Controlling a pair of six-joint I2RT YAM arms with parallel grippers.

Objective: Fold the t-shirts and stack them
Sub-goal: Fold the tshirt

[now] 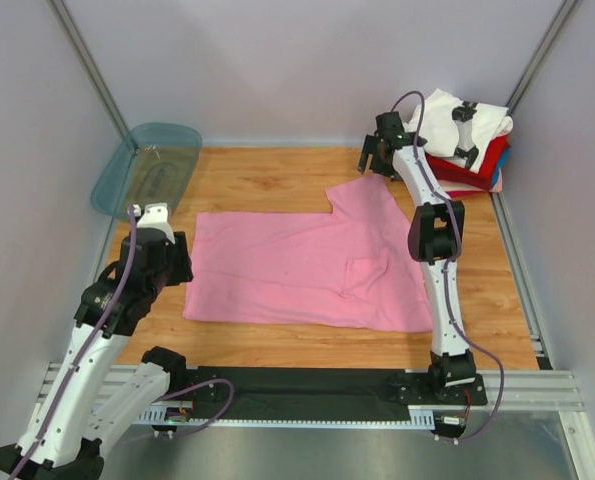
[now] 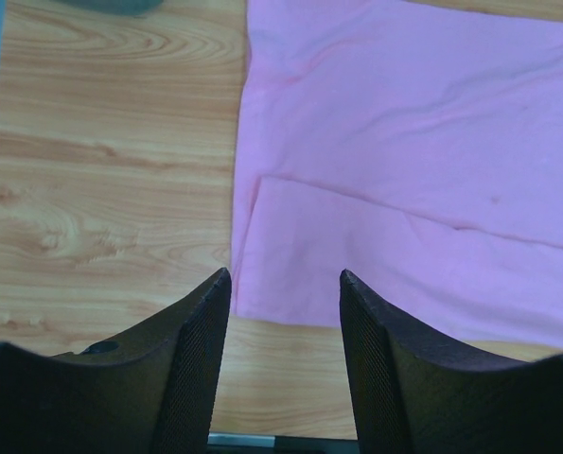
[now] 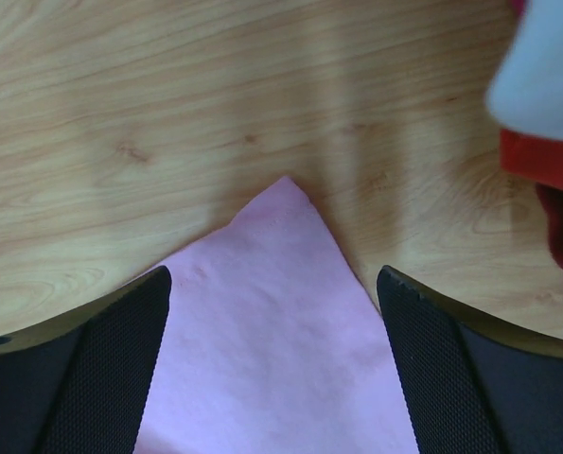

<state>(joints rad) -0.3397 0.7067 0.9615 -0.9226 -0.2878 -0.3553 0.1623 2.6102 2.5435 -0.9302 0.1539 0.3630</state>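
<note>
My right gripper moves down onto the pink sleeve tip next and closes its open fingers, because the cloth's pointed end already lies between them.
A plain pink t-shirt lies spread flat on the wooden table, one sleeve pointing to the back right. My left gripper is open and empty at the shirt's left edge. In the left wrist view the shirt's near-left corner lies just ahead of the fingertips. My right gripper is open and empty over the sleeve tip. In the right wrist view the pink tip lies between the fingers. Folded shirts are stacked at the back right, white on top, red and blue beneath.
A clear teal plastic tray leans at the back left corner. The stack's white and red edges show at the right of the right wrist view. Grey walls enclose the table; a metal rail runs along its near edge.
</note>
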